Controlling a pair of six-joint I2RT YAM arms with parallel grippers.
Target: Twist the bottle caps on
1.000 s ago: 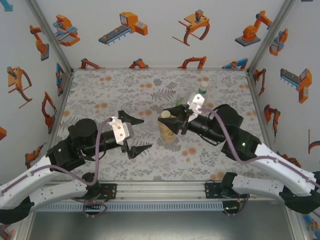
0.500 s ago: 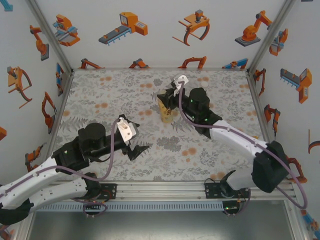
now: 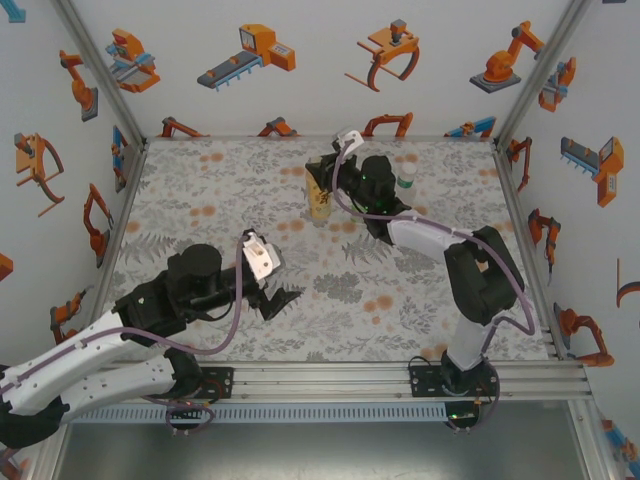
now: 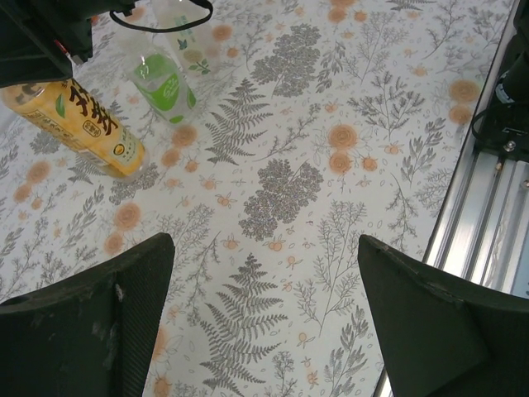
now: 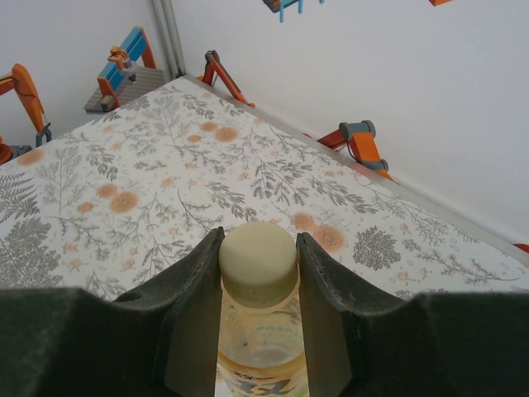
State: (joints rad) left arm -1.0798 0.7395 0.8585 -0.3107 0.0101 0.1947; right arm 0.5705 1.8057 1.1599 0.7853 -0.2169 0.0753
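Note:
My right gripper lowers slightly next to stand the amber bottle [image 5: 261, 318] on the table and releases it, as the bottle is upright and still held between its fingers by the capped top [image 5: 258, 258].
My right gripper [image 5: 258, 248] is shut on the pale bottle cap [image 5: 258, 258], which sits on the neck of the amber bottle [image 5: 254, 351] with the yellow label. From above, that gripper [image 3: 322, 176] holds the amber bottle [image 3: 320, 204] by its top near the far middle of the table. The clear bottle with the green label [image 3: 405, 182] stands to the right of it, a cap on top. The amber bottle [image 4: 78, 120] and the green-label bottle [image 4: 165, 83] also appear in the left wrist view. My left gripper [image 4: 263, 244] hangs open over bare table, nothing between its fingers.
The flowered table cover [image 3: 200, 200] lies open on the left and in the middle. An aluminium rail [image 3: 320, 375] runs along the near edge. White walls with robot stickers close in the back and sides. The right arm [image 3: 470, 270] stretches across the right half.
The right arm has carried the amber bottle from mid-table towards the far side and slightly left, still gripping its cap. My left gripper has shifted a little right, still open.

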